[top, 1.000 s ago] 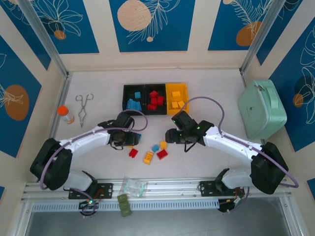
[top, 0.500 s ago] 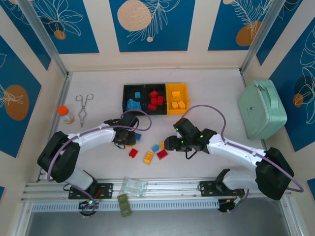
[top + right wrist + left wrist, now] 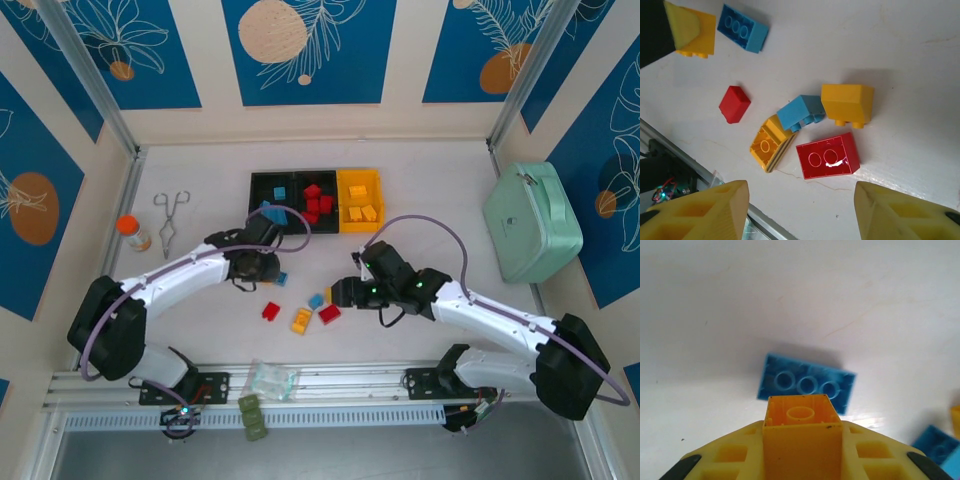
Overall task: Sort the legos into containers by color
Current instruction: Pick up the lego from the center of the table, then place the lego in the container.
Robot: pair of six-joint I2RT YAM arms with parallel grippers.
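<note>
The yellow-orange lego should next be carried by the left gripper up and outward over the yellow bin (image 3: 361, 200) and let go there, since that bin already holds yellow legos.
My left gripper (image 3: 802, 452) is shut on a yellow-orange lego (image 3: 801, 415), lifted just off the table over a light blue lego (image 3: 806, 382). In the top view this gripper (image 3: 260, 265) hangs in front of the containers (image 3: 262, 186), a joined row of two black bins and a yellow one (image 3: 375, 190) holding blue, red and yellow legos. My right gripper (image 3: 801, 192) is open above loose legos: a red one (image 3: 827, 156), a yellow one (image 3: 847, 103), a blue one (image 3: 801, 112), a hollow yellow one (image 3: 769, 142) and a small red one (image 3: 734, 103). From above it (image 3: 340, 292) sits beside that cluster.
A mint-green case (image 3: 532, 220) stands at the right. Metal tongs (image 3: 170, 220) and an orange-capped bottle (image 3: 132, 232) lie at the left. A clear bag (image 3: 270, 380) rests on the front rail.
My left gripper has shut on the yellow-orange lego and raised it slightly toward the bins. The right gripper has moved a little to the front and left over the loose pile.
</note>
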